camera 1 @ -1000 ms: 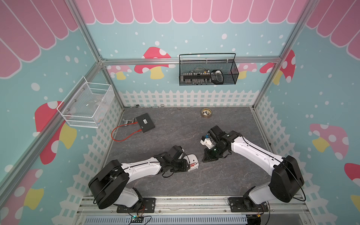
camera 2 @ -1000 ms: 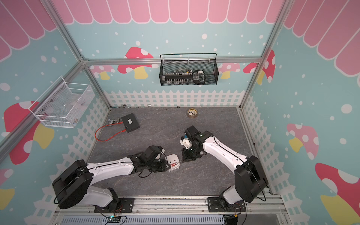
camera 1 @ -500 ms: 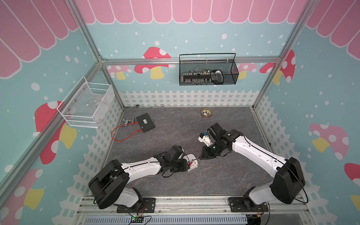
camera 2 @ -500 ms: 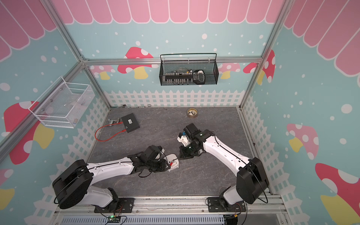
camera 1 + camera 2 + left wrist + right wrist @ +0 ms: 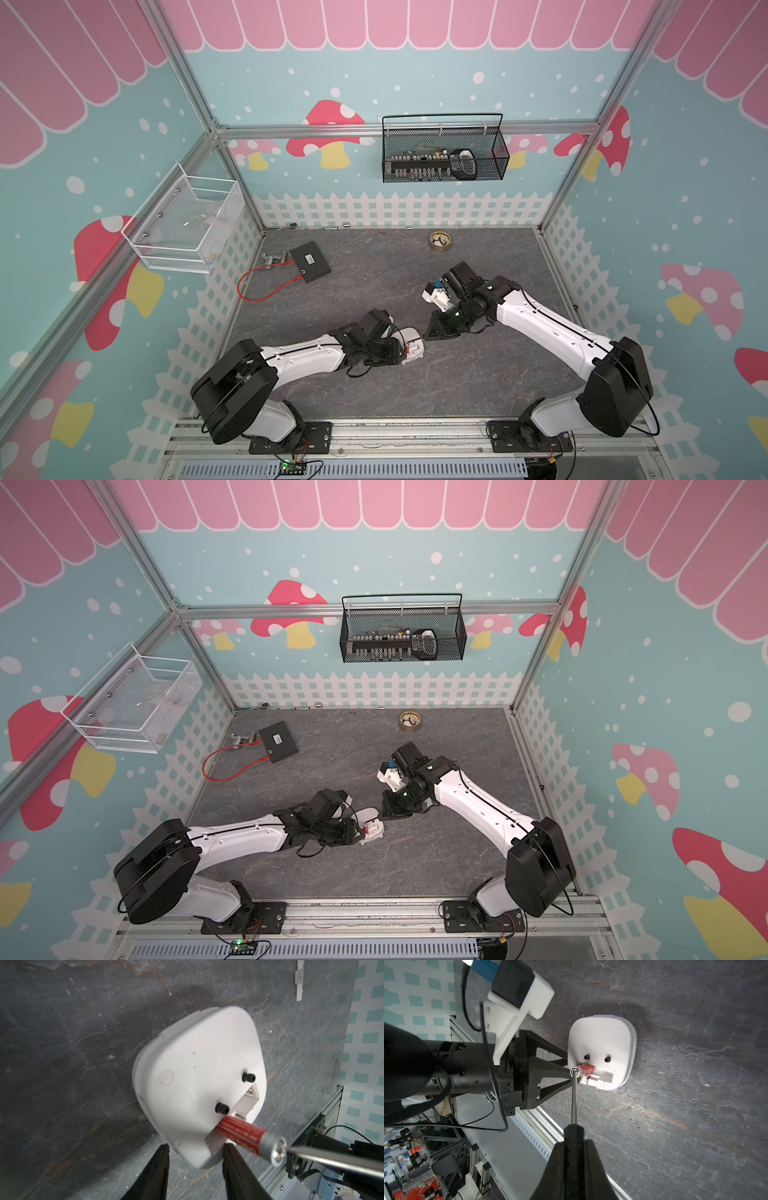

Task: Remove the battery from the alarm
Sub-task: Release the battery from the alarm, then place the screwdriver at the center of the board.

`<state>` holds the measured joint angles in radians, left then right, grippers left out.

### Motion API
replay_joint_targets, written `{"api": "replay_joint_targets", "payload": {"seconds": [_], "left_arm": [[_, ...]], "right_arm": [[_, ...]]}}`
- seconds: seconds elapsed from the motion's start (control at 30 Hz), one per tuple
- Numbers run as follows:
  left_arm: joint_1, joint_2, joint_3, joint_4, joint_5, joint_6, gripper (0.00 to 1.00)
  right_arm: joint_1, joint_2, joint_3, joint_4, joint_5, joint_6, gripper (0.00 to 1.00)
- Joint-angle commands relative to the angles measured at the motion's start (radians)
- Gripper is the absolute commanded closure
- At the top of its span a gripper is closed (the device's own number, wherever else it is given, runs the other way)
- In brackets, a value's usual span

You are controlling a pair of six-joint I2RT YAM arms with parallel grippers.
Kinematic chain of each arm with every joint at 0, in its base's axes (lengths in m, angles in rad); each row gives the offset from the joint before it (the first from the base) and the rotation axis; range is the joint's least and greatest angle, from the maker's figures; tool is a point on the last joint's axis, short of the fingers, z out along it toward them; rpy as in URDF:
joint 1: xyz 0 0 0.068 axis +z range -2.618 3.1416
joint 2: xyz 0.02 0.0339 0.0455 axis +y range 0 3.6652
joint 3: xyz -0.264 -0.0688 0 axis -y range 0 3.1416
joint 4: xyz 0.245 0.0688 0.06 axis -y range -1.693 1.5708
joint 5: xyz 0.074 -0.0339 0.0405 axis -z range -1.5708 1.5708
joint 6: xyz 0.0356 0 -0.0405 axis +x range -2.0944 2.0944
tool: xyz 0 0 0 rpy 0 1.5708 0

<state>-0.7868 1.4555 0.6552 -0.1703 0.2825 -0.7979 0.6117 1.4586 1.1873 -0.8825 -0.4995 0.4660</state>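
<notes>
My right gripper moves away from the alarm next, lowers to bare grey floor and releases the screwdriver, since the battery (image 5: 241,1132) sticks out of its compartment.
The alarm (image 5: 413,347) (image 5: 374,825) (image 5: 197,1076) (image 5: 604,1039) lies dial down on the grey floor, its white back and open compartment facing up. The red battery (image 5: 241,1132) (image 5: 586,1069) sticks out of the compartment at a slant, silvery end raised. My left gripper (image 5: 195,1147) (image 5: 401,353) is shut on the alarm's edge beside the compartment. My right gripper (image 5: 574,1138) (image 5: 428,334) is shut on the black handle of a screwdriver (image 5: 574,1101) (image 5: 332,1163). The screwdriver's tip touches the battery's silvery end.
A brass-rimmed disc (image 5: 440,241) sits near the back fence. A black box (image 5: 309,268) with a red cable (image 5: 266,286) lies at the back left. A black mesh basket (image 5: 444,158) and a white one (image 5: 187,224) hang on the walls. A small white strip (image 5: 299,980) lies on the floor.
My right gripper has risen a little, levering the battery's end up with the screwdriver's tip. The left arm and the alarm have stayed put.
</notes>
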Motion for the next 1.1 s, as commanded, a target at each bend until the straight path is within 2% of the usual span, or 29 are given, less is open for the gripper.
{"api": "replay_joint_targets", "payload": {"seconds": [0.0,0.13,0.37,0.57,0.63,0.73,0.93,1.07], "left_arm": [[0.011,0.003,0.001,-0.011,-0.013,0.022,0.56],[0.014,0.000,0.002,-0.012,-0.012,0.025,0.57],[0.022,-0.006,0.001,-0.019,-0.013,0.031,0.57],[0.026,-0.007,0.003,-0.019,-0.012,0.036,0.57],[0.026,-0.007,0.006,-0.016,-0.011,0.038,0.57],[0.030,-0.007,0.009,-0.017,-0.013,0.044,0.57],[0.039,-0.007,0.020,-0.018,-0.010,0.052,0.57],[0.042,-0.011,0.021,-0.018,-0.011,0.054,0.57]], "right_arm": [[-0.025,-0.044,0.048,-0.040,0.071,0.013,1.00],[-0.072,-0.049,0.055,-0.072,0.179,0.019,1.00],[-0.130,-0.039,0.030,-0.071,0.296,0.021,1.00],[-0.194,-0.009,-0.050,-0.012,0.282,-0.005,1.00],[-0.210,0.008,-0.069,0.010,0.314,-0.005,1.00],[-0.223,0.042,-0.071,0.032,0.370,-0.015,1.00],[-0.233,0.088,-0.033,0.117,0.372,-0.028,1.00],[-0.231,0.092,-0.016,0.172,0.470,-0.030,1.00]]}}
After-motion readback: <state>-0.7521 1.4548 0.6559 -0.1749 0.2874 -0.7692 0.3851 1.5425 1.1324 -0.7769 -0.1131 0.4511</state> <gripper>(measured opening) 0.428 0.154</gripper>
